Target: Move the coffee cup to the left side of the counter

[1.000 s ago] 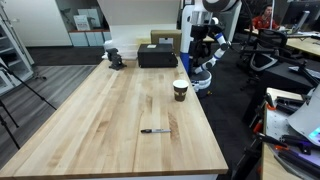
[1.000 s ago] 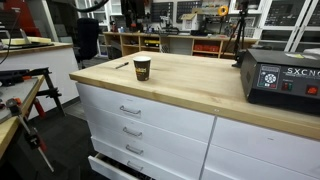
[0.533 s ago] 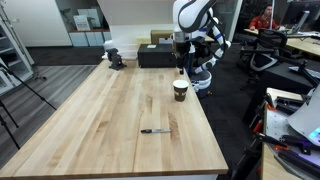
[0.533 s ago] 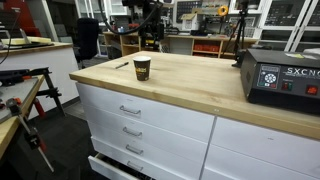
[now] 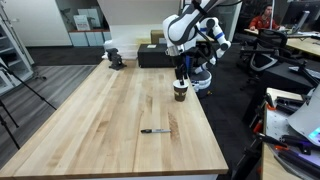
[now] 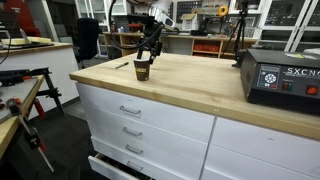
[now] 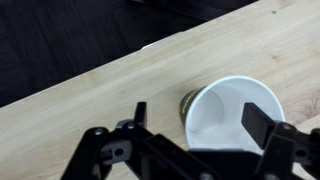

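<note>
The gripper will next close its open fingers onto the coffee cup's rim where the cup's brown side shows, as one finger is over the cup's opening.
The coffee cup point(image 5: 180, 91) is a small brown paper cup with a white rim, upright near one long edge of the light-wood counter point(image 5: 110, 120). It also shows in the exterior view from the drawer side point(image 6: 142, 70) and from above in the wrist view point(image 7: 232, 115), where its pale inside is empty. My gripper point(image 5: 182, 74) hangs just above the cup, also seen in the other exterior view point(image 6: 148, 50). In the wrist view its fingers point(image 7: 200, 118) are open and straddle the cup's rim, with gaps on both sides.
A thin black pen point(image 5: 155, 130) lies on the counter nearer its end. A black box-shaped case point(image 5: 157, 56) stands at the far end, also seen close up point(image 6: 283, 76). A small dark object point(image 5: 117, 60) sits at a far corner. White drawers point(image 6: 150, 115) front the counter.
My arm has swung in from beside the counter and come down over the cup. The cup and pen have not moved.
</note>
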Available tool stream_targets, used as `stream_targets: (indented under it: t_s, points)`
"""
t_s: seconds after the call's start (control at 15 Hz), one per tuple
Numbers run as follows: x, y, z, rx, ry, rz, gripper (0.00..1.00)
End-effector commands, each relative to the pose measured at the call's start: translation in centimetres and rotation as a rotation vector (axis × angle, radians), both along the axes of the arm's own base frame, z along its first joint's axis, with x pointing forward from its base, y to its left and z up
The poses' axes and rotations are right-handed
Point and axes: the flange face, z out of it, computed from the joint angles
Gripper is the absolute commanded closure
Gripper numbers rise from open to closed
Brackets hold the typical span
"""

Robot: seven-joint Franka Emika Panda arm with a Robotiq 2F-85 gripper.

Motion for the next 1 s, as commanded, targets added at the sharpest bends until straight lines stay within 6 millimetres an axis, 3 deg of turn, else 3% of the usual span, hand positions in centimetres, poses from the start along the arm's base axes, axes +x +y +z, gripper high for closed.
stream_targets:
  t_s: [0.0,0.33,0.6,0.93]
  points:
    - [0.2,0.0,-0.1,0.037,-0.037,0.002,0.33]
    - [0.3,1.5,0.3,0.032,-0.092,0.014,0.66]
    - [0.1,4.4,0.5,0.034,-0.061,0.059,0.93]
    - [-0.5,10.1,1.2,0.069,-0.035,0.182,0.98]
